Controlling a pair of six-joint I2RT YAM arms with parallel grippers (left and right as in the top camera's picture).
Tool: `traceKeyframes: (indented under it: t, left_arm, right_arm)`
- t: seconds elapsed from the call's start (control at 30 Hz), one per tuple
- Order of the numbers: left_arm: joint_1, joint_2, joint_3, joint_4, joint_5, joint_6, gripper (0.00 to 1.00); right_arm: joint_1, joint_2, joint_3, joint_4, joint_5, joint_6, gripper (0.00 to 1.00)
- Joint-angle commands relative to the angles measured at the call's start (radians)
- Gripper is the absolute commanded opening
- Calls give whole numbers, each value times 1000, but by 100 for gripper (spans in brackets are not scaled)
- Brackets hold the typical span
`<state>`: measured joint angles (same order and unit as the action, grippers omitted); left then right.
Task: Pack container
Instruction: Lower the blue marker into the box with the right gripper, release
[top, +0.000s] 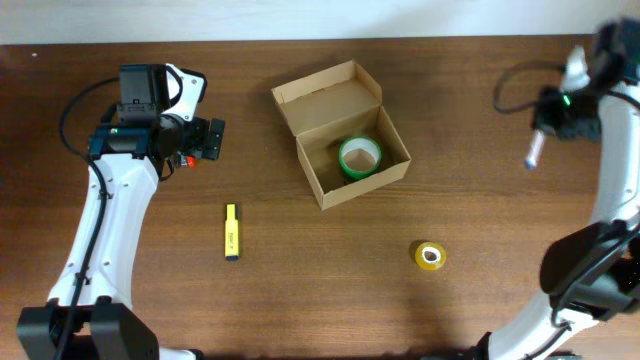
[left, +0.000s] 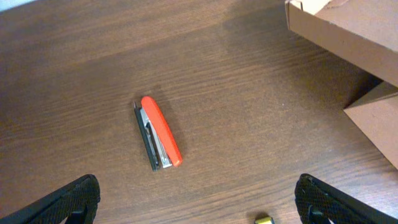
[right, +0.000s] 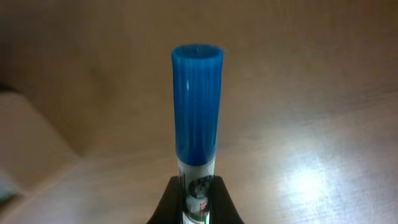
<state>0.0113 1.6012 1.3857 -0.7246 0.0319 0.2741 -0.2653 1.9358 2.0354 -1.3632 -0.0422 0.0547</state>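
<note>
The lid is open, so my right gripper will next shift left in the overhead view, lower into the box (top: 327, 162) beside the tape roll and release the marker.
The container (top: 322, 100) is a tan cardboard box at the table's centre, its flap lid open, with a green tape roll (top: 359, 157) inside. Its corner shows in the left wrist view (left: 348, 31). My left gripper (top: 210, 140) is open and empty, hovering left of the box above a red stapler (left: 159, 132); its fingers (left: 196, 208) sit at the bottom corners of the left wrist view. My right gripper (top: 545, 125) is at the far right, raised, shut on a white marker with a blue cap (right: 197, 102), also seen overhead (top: 533, 150). The fingers (right: 198, 200) pinch the marker's body.
A yellow highlighter (top: 232, 231) lies on the table in front of the left gripper; its tip shows in the left wrist view (left: 265, 219). A yellow tape roll (top: 430, 256) lies front right of the box. The table is dark brown wood.
</note>
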Motion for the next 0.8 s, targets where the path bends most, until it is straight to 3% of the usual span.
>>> traceKeyframes:
  t: [0.0, 0.1, 0.3, 0.5, 0.77]
  left_arm:
    - [-4, 9, 16, -1, -3, 19, 99]
    - [-4, 9, 16, -1, -3, 19, 99]
    - [-4, 9, 16, -1, -3, 19, 99]
    - [-4, 9, 16, -2, -3, 19, 99]
    - [-4, 9, 16, -2, -3, 20, 99]
  right_arm:
    - [140, -13, 163, -18, 84, 195, 4]
    - [290, -13, 265, -18, 138, 355, 4]
    - [457, -4, 270, 63, 175, 523, 4]
    - [600, 87, 267, 99, 259, 784, 4]
    - [668, 188, 265, 59, 255, 849, 4]
